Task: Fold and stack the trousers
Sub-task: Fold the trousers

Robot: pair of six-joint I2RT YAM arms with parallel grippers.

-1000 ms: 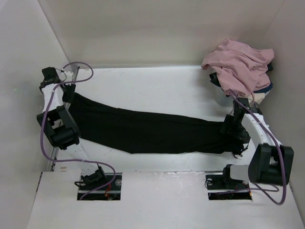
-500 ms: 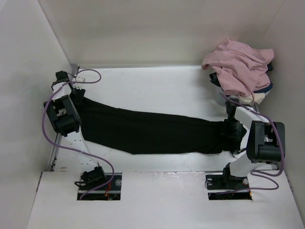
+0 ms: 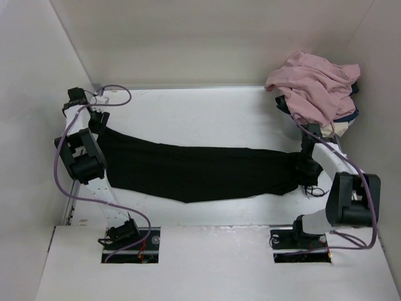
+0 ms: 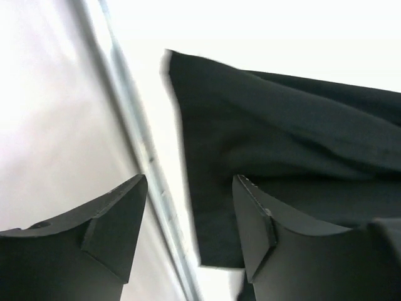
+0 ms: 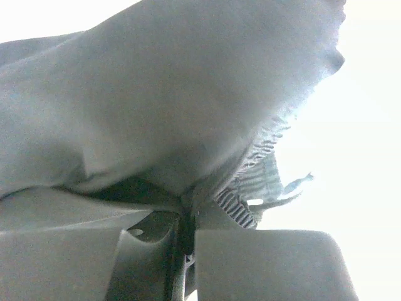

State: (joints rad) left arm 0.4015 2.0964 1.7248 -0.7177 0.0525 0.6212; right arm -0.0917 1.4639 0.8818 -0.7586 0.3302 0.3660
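My right gripper is holding the waistband end of the trousers. I will lift that end next, then carry it over the legs toward the hem.
The black trousers lie stretched across the table from left to right. My left gripper hangs at their left end, close to the side wall. In the left wrist view it is open, its fingers apart over the hem corner of the trousers and holding nothing. My right gripper is at the right end. In the right wrist view it is shut on the trousers, pinching a bunch of cloth beside the ribbed waistband.
A dusty-pink garment is heaped at the back right corner over navy and cream cloth. White walls stand close on the left, back and right. A metal rail runs along the left wall beside the hem.
My right gripper has shut on the waist end and bunched it up. My left arm has shifted towards the back left, and the trousers have slid a little to the right.
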